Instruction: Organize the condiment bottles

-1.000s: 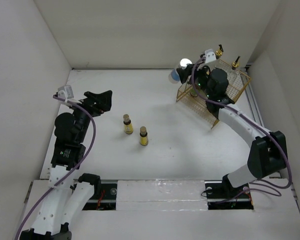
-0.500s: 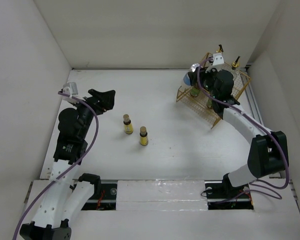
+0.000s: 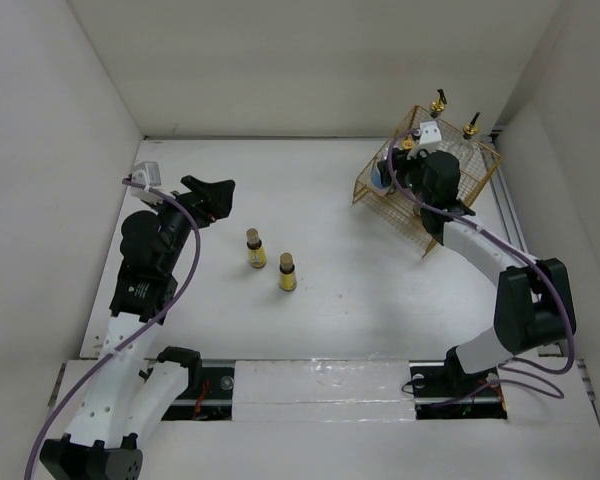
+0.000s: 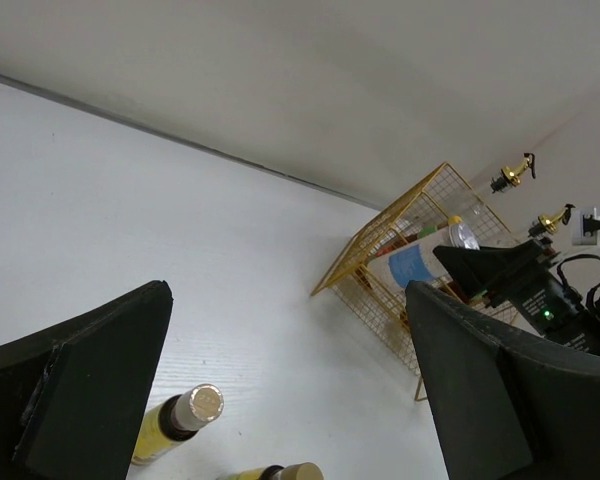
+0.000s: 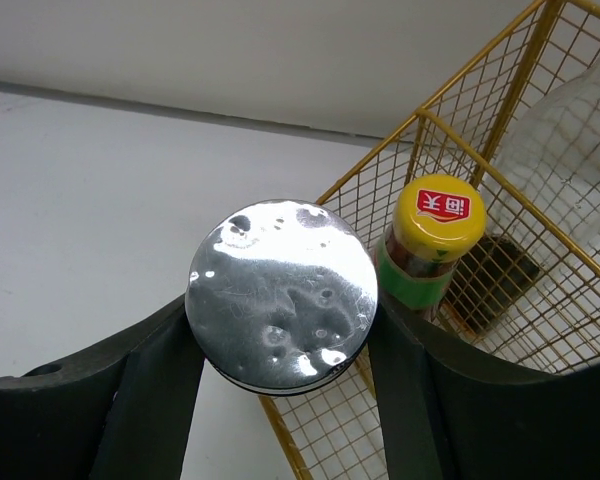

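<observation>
The right gripper lowers the white blue-banded bottle into the basket's corner (image 3: 376, 185) next and releases it, since its silver cap still stands above the yellow cap.
My right gripper (image 5: 280, 325) is shut on the white blue-banded bottle, whose silver cap (image 5: 282, 295) fills the right wrist view. It holds the bottle at the left corner of the gold wire basket (image 3: 470, 185), next to a yellow-capped green-red bottle (image 5: 435, 235). A clear glass bottle (image 5: 580, 140) stands behind; two gold pourers (image 3: 438, 101) (image 3: 471, 128) show in the top view. Two small yellow brown-capped bottles (image 3: 255, 249) (image 3: 287, 272) stand on the table. My left gripper (image 3: 215, 192) is open and empty, left of and above them. The left wrist view shows both small bottles (image 4: 175, 425) (image 4: 280, 472).
White walls enclose the table on the left, back and right. The basket (image 4: 380, 290) sits at the back right corner, tilted to the walls. The right arm (image 3: 480, 250) reaches over the basket's front edge.
My right gripper has carried the white bottle rightward from outside the basket's left side and lowered it at the basket's left corner. My left gripper has shifted slightly to the right.
</observation>
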Controlling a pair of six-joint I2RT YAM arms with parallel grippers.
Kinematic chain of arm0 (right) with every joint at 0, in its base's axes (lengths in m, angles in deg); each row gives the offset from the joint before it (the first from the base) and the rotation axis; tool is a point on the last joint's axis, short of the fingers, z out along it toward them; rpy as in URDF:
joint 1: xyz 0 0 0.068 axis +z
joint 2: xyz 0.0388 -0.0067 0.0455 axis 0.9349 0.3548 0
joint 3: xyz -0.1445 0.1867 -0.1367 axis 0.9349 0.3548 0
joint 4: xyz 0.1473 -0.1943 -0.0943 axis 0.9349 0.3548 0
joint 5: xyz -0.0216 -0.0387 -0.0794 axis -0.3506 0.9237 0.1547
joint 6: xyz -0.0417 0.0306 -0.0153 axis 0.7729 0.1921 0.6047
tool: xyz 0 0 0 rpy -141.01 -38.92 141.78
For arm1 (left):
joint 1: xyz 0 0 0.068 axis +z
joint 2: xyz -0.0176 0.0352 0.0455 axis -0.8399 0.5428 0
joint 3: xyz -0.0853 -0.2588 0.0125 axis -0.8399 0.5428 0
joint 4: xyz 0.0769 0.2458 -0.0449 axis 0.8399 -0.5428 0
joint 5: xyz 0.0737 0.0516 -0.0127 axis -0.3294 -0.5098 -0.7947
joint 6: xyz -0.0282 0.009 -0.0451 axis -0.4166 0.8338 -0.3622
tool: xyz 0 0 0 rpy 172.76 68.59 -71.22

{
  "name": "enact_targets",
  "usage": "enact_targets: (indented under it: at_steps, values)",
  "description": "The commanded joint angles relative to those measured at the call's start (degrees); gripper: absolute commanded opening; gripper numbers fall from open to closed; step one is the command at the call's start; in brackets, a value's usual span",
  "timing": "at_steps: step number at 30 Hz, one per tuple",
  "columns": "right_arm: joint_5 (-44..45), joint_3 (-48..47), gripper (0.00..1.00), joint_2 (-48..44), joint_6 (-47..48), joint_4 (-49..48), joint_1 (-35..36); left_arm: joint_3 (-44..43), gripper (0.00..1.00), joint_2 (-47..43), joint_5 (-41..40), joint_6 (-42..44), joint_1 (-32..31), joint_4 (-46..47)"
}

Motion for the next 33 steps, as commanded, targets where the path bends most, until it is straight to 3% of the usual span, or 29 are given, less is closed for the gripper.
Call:
enact_targets:
  at_steps: [1, 12, 15, 18, 24, 30, 31, 32, 33]
  values:
    - [0.85, -4.55, 0.43, 1.69, 1.06, -3.53, -0.31, 0.25, 1.0, -0.16, 1.27, -0.4, 0.37, 3.64]
    - [4.1, -9.04, 0.49, 8.11, 0.54, 1.41, 0.82, 0.25, 1.0, -0.69, 1.27, -0.4, 0.37, 3.64]
    - [4.1, -9.04, 0.6, 8.11, 0.54, 1.94, 0.83, 0.25, 1.0, -0.69, 1.27, -0.4, 0.37, 3.64]
    - [4.8, -9.04, 0.77, 6.62, 0.54, 3.16, 1.35, 0.25, 1.0, -0.69, 1.27, -0.4, 0.37, 3.64]
    - [5.33, -9.04, 0.9, 0.22, 1.15, 5.1, 3.29, 0.25, 1.0, -1.21, 1.27, -0.4, 0.37, 3.64]
    - [8.32, -7.82, 0.9, -4.36, 1.68, 7.91, 9.87, 0.25, 1.0, -1.74, 0.75, -0.4, 0.37, 3.11]
    - [8.32, -7.28, 0.85, -5.5, 1.68, 7.91, 11.19, 0.25, 1.0, -1.74, 0.75, -0.4, 0.37, 3.11]
    - [8.32, -6.76, 0.72, -5.51, 1.68, 7.91, 14.07, 0.25, 1.0, -1.74, 0.75, -0.4, 0.37, 3.11]
    - [7.01, -6.75, 0.72, -5.51, 1.68, 7.91, 15.58, 0.25, 1.0, -1.74, 0.22, -0.4, 0.37, 3.11]
